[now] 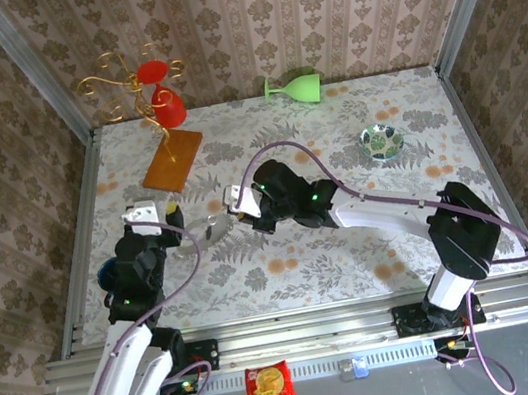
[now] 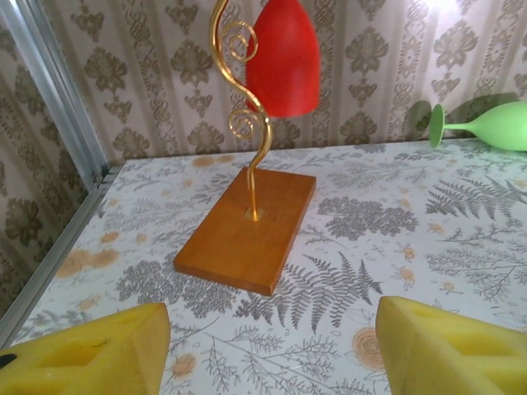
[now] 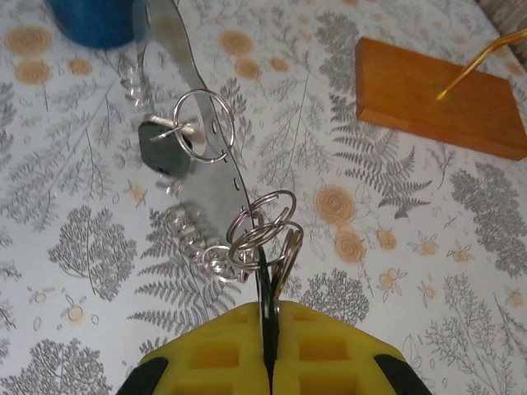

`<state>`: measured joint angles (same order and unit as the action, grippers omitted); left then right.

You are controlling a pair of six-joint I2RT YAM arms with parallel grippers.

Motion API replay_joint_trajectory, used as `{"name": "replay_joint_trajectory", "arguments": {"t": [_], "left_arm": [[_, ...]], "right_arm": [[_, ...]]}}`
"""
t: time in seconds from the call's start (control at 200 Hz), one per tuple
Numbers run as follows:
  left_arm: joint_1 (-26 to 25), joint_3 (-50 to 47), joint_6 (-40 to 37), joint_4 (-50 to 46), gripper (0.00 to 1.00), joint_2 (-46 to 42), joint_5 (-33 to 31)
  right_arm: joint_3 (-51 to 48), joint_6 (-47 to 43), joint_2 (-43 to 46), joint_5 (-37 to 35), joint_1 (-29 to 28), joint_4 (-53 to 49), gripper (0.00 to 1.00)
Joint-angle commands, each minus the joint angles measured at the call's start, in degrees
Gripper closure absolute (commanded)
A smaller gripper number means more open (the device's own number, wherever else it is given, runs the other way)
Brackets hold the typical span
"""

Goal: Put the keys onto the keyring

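Note:
I need to move my right gripper back and down to the cloth toward my base next, and let go of the key head.
The keyring (image 3: 216,177) is a flat grey hoop seen nearly edge-on, slanting up from my right gripper (image 3: 270,309) towards the top left. One key (image 3: 160,150) with a black head hangs on it by a small split ring. The black head of another key (image 3: 264,284) is clamped between the yellow pads, and a cluster of small rings loops round the hoop's edge. From above, the keyring (image 1: 212,230) lies between the right gripper (image 1: 236,205) and the left gripper (image 1: 173,221). My left gripper (image 2: 272,321) stands open over bare cloth with nothing between its fingers.
A wooden base (image 1: 173,159) carries a gold wire stand with a red cup (image 1: 168,107) at the back left. A green glass (image 1: 293,86) lies on its side by the back wall. A small patterned dish (image 1: 381,140) sits at the right. A blue object (image 3: 95,20) lies beyond the hoop.

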<state>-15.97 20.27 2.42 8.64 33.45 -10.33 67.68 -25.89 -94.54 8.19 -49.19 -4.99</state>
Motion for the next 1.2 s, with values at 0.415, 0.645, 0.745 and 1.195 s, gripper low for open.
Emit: {"name": "replay_joint_trajectory", "arguments": {"t": [0.415,0.645,0.745,1.195], "left_arm": [[1.6,1.4,1.6,1.7,0.33,3.4,-0.5],[1.6,1.5,-0.2,2.5,0.32,6.4,-0.8],[1.6,1.7,-0.9,1.8,0.32,7.5,-1.3],[2.1,1.6,-1.8,2.6,0.25,13.0,-6.2]], "right_arm": [[-15.3,-23.4,14.3,-10.4,3.0,-23.8,1.00],[-19.3,-27.9,11.9,-20.6,3.1,-29.9,1.00],[-19.7,-28.3,10.5,-24.6,3.3,-32.1,1.00],[-18.6,-25.4,7.9,-30.5,7.1,-35.6,0.65]]}}
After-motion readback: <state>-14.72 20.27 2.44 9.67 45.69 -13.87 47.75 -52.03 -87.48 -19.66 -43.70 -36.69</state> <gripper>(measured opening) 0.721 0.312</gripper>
